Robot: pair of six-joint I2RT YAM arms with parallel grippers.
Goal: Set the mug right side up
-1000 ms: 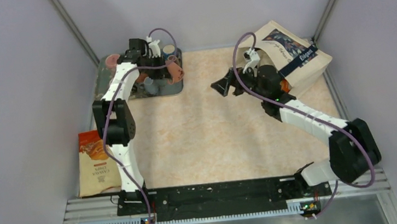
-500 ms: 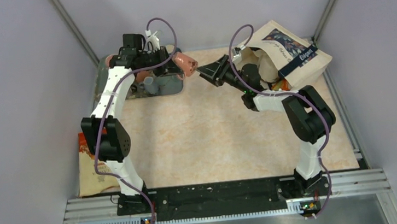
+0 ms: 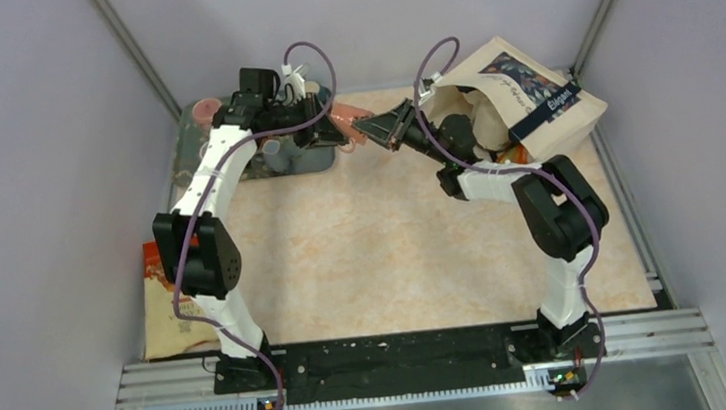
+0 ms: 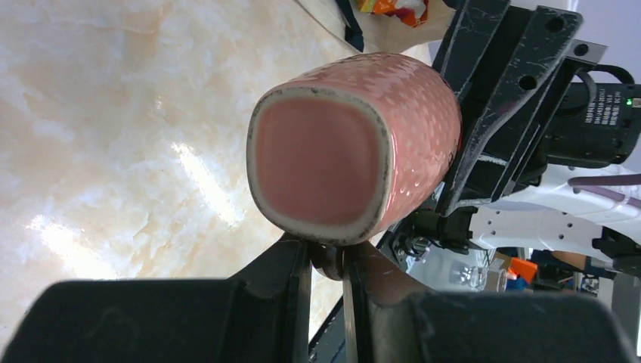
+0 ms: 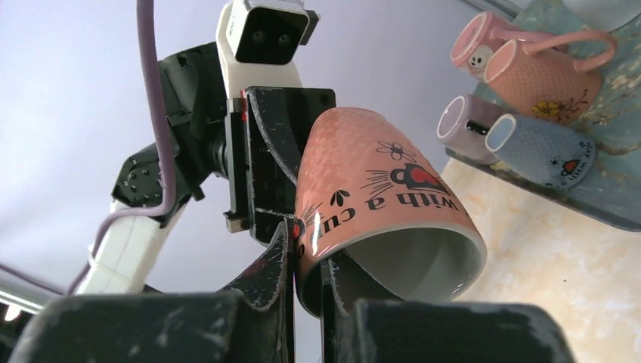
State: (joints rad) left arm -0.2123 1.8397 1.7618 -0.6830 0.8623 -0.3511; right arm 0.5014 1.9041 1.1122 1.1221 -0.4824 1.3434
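Observation:
The mug's flat base faces sideways, so my right gripper should next come back, tilt downward and lower the mug onto the clear tabletop to release the mug's rim.
A pink mug (image 3: 344, 124) with black lettering hangs in the air at the back of the table, between my two grippers. In the left wrist view the mug (image 4: 355, 144) turns its flat base to the camera, and my left gripper (image 4: 326, 253) is shut on its handle (image 4: 333, 266). Seen from the right wrist, the mug (image 5: 378, 189) shows its open mouth. My right gripper (image 5: 306, 249) is shut on the rim, one finger outside the wall and one inside. The left gripper (image 3: 323, 126) and right gripper (image 3: 367, 126) face each other.
A dark tray (image 3: 285, 165) at the back left holds several other mugs (image 5: 529, 68). A paper bag (image 3: 530, 98) lies at the back right behind the right arm. A snack packet (image 3: 173, 304) rests at the left edge.
The left arm lifted the mug off the tray and carried it right. The right arm swung left to meet it and its jaws closed on the rim.

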